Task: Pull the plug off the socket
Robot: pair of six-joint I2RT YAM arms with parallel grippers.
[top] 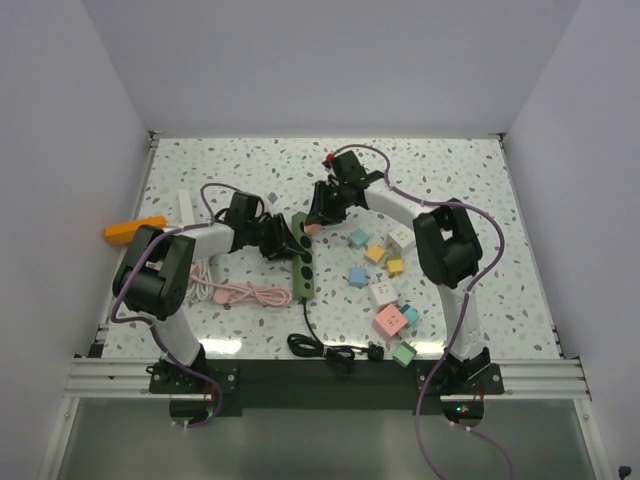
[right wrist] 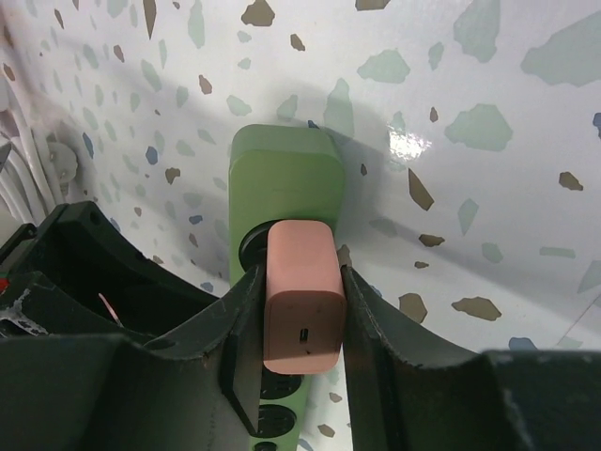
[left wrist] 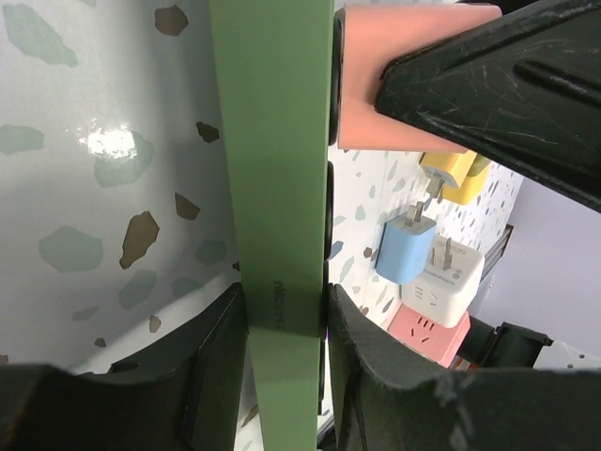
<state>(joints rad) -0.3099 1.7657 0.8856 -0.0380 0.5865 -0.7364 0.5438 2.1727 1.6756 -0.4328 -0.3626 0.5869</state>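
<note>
Bare tabletop by the blue adapter [top: 374, 273] lies right of my right gripper in the top view, so next I pull the pink plug up, across and down there to release.
The socket [top: 303, 265] is a green power strip lying mid-table, running toward the near edge. My left gripper [top: 281, 240] is shut on it from the left, its jaws pressed on the outlet face and the back of the green strip [left wrist: 277, 188]. A pink plug [right wrist: 302, 301] sits in the outlet at the far end of the socket [right wrist: 285, 178], flush against its face. My right gripper [right wrist: 301, 287] is shut on the plug, one finger on each side. In the left wrist view the pink plug [left wrist: 394, 85] shows under a black right finger [left wrist: 507, 94].
Several loose cube adapters, blue [top: 357, 276], yellow [top: 375, 253], white [top: 383, 291] and pink [top: 389, 319], lie right of the strip. A coiled pink cable [top: 245, 294] lies to its left, and the strip's black cord [top: 325, 350] near the front edge. An orange strip [top: 135, 229] rests far left.
</note>
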